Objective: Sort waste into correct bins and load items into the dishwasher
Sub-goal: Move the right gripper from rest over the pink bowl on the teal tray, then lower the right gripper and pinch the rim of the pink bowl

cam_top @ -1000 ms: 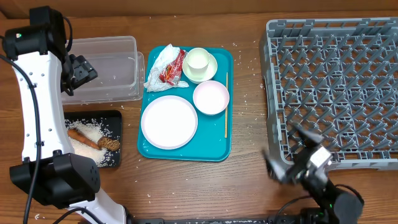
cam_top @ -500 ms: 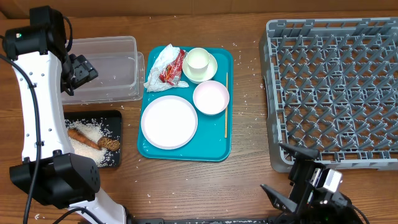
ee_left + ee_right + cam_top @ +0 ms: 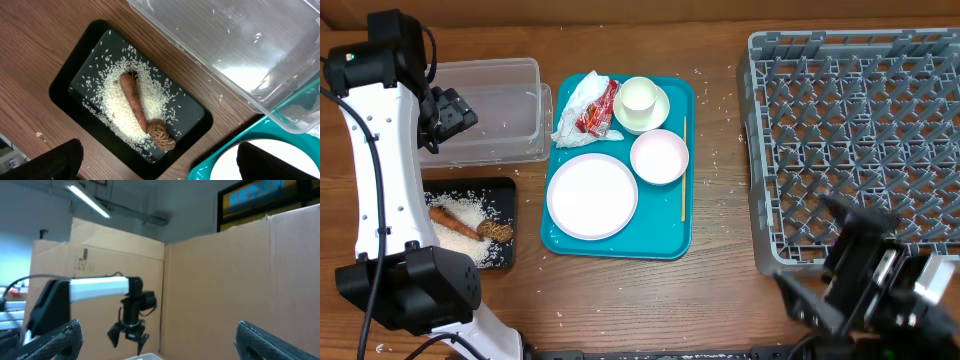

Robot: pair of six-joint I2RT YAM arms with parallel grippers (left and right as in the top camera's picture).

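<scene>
The right gripper swings across and down onto the pink bowl's rim beside the plate next, since the bowl lies below it, to its left in the overhead view.
The crumpled white napkin point(image 3: 576, 104) and red-and-white wrapper point(image 3: 599, 107) lie on the teal tray point(image 3: 620, 244), with the plate point(image 3: 591, 195), a bowl point(image 3: 659, 156), the cup point(image 3: 639, 97) in the second bowl point(image 3: 658, 112), and the wooden stick point(image 3: 683, 170). The black tray point(image 3: 80, 75) holds rice point(image 3: 117, 107), the carrot-like stick point(image 3: 134, 100) and the brown piece point(image 3: 162, 136). The clear tub point(image 3: 490, 110) has nothing large in it. My left gripper point(image 3: 445, 115) hangs open and empty above the tub's left end. My right gripper point(image 3: 825, 275) is open and empty, raised in front of the grey rack point(image 3: 860, 140).
Loose rice grains are scattered on the wood table point(image 3: 720, 150) around the teal tray. The right wrist view points level at cardboard walls point(image 3: 225, 280) and shows my left arm point(image 3: 132, 315). The left wrist view shows the tub point(image 3: 240, 50) and plate point(image 3: 235, 160).
My right arm has swung from the rack's front left corner toward the right and risen closer to the overhead camera. The left arm and all objects have not moved.
</scene>
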